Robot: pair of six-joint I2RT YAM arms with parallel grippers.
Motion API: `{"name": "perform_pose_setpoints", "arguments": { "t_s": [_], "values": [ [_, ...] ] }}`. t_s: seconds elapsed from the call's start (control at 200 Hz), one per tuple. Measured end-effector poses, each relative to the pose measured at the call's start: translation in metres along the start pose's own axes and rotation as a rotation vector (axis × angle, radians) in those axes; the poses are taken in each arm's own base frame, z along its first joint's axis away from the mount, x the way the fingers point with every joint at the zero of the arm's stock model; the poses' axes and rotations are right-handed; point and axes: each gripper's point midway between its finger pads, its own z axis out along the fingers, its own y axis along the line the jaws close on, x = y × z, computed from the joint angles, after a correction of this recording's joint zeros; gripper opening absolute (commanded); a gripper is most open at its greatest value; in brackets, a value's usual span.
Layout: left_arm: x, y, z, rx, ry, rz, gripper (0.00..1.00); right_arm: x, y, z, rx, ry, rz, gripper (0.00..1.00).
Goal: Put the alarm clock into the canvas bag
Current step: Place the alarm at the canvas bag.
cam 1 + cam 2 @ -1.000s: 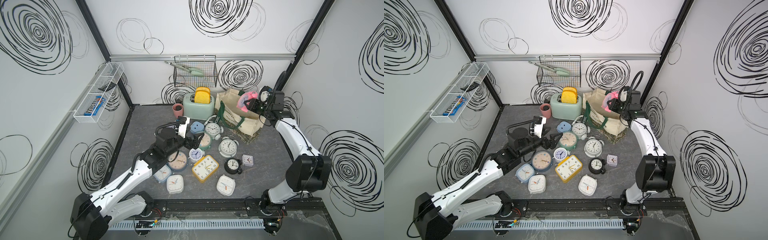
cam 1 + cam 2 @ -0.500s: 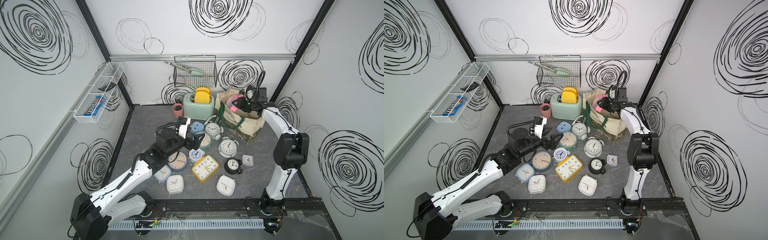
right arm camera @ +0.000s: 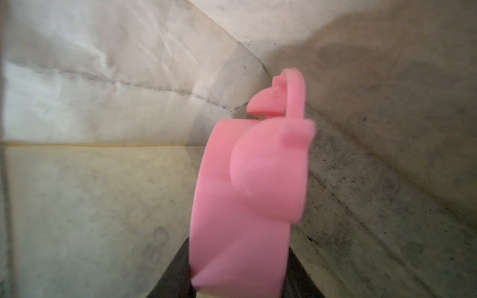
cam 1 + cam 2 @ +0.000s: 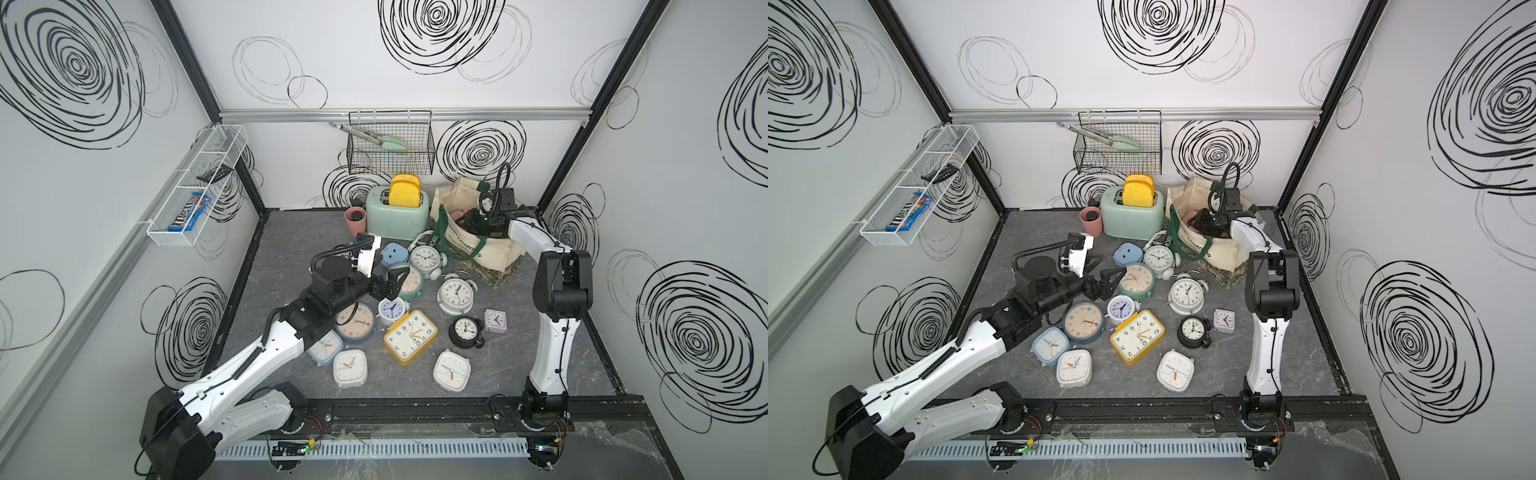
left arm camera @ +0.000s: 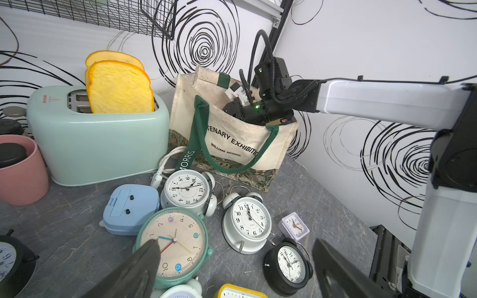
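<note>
The inside of the canvas bag already surrounds the pink alarm clock (image 4: pixel 1191 216), so my right gripper will next move down slightly toward the bottom of the canvas bag below and release the clock.
A pink alarm clock (image 3: pixel 247 193) sits clamped between the dark fingers of my right gripper (image 3: pixel 238 258), inside the cream canvas bag (image 3: pixel 103 103), whose inner walls surround it. In both top views the right gripper (image 4: pixel 471 220) reaches down into the mouth of the canvas bag (image 4: pixel 494 249), and only a bit of the pink alarm clock (image 4: pixel 1191 216) shows. The left wrist view shows the canvas bag (image 5: pixel 232 139) upright with the right gripper (image 5: pixel 232 107) inside it. My left gripper (image 5: pixel 236 247) is open and empty, hovering over a mint green clock (image 4: pixel 405 282).
Several more clocks lie on the grey floor, among them a yellow one (image 4: pixel 411 336) and a black one (image 4: pixel 467 331). A mint toaster (image 4: pixel 397 214) with bread and a pink cup (image 4: pixel 355 220) stand left of the bag. A wire basket (image 4: pixel 390 151) hangs on the back wall.
My right gripper has carried the pink alarm clock left from beside the bag's far corner and down into the bag's mouth. The left arm has not moved.
</note>
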Motion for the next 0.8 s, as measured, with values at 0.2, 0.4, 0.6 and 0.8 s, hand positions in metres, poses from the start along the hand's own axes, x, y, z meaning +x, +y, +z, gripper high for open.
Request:
{"name": "perform_pose_setpoints", "arguments": {
  "t_s": [0.2, 0.4, 0.6, 0.8],
  "values": [
    [0.0, -0.001, 0.0, 0.001, 0.001, 0.0, 0.96, 0.001, -0.012, 0.012, 0.014, 0.02, 0.022, 0.39],
    [0.0, 0.0, 0.0, -0.001, 0.0, 0.003, 0.96, 0.0, -0.013, 0.014, 0.019, 0.032, 0.029, 0.69],
    [0.0, 0.004, 0.0, -0.026, -0.003, 0.009, 0.96, -0.014, 0.006, -0.002, -0.003, -0.011, -0.001, 0.94],
    [0.003, 0.015, -0.001, -0.088, 0.006, 0.012, 0.96, -0.032, 0.045, -0.059, -0.035, -0.128, -0.053, 0.97]
  ]
}}
